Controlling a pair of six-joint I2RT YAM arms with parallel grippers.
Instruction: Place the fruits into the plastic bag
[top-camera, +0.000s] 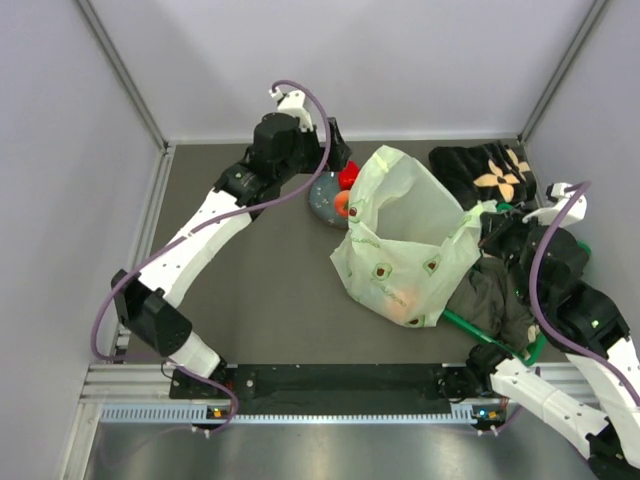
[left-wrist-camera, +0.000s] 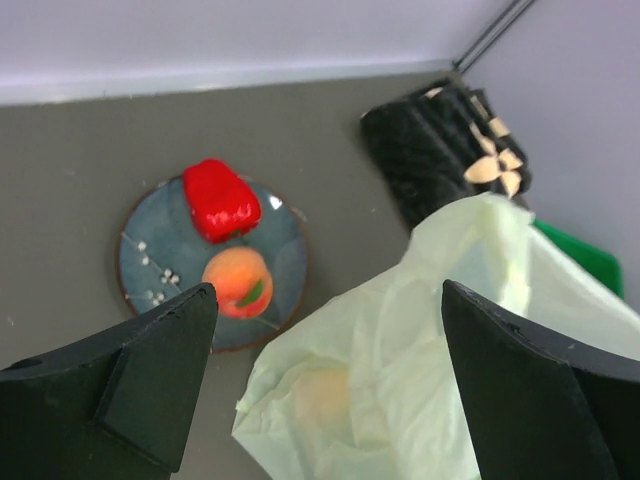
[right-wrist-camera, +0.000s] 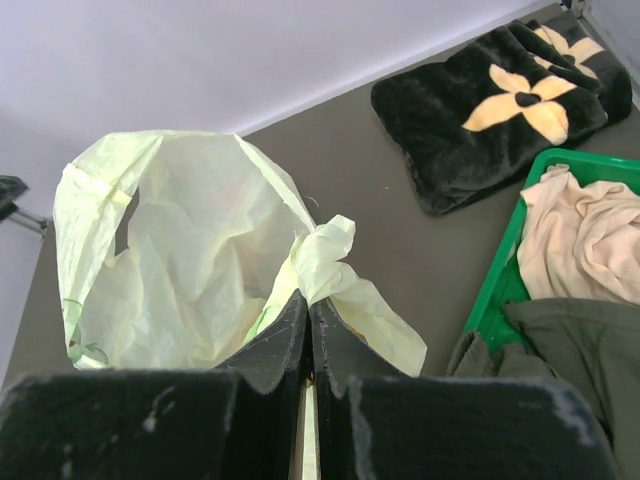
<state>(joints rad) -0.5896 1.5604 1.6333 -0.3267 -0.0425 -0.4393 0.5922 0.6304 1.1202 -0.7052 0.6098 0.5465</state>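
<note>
My left gripper should move down toward the plate (top-camera: 322, 200) next and close around the sides of the orange fruit, because that fruit is still outside the plastic bag.
The pale green plastic bag (top-camera: 405, 240) lies at the table's middle right with its mouth held up. My right gripper (right-wrist-camera: 309, 300) is shut on a twisted handle of the plastic bag (right-wrist-camera: 190, 260). A yellowish fruit (left-wrist-camera: 325, 390) shows faintly through the plastic bag (left-wrist-camera: 440, 330). A red fruit (left-wrist-camera: 220, 198) and an orange fruit (left-wrist-camera: 238, 281) rest on a small blue-grey plate (left-wrist-camera: 150, 250) left of the bag. My left gripper (left-wrist-camera: 328, 300) hangs open and empty above the bag's edge, close to the plate (top-camera: 322, 200).
A black cloth with pale flowers (top-camera: 487, 172) lies at the back right. A green basket (right-wrist-camera: 500, 290) holding clothes (right-wrist-camera: 585, 240) sits at the right, by my right arm. Grey walls close in the back and both sides.
</note>
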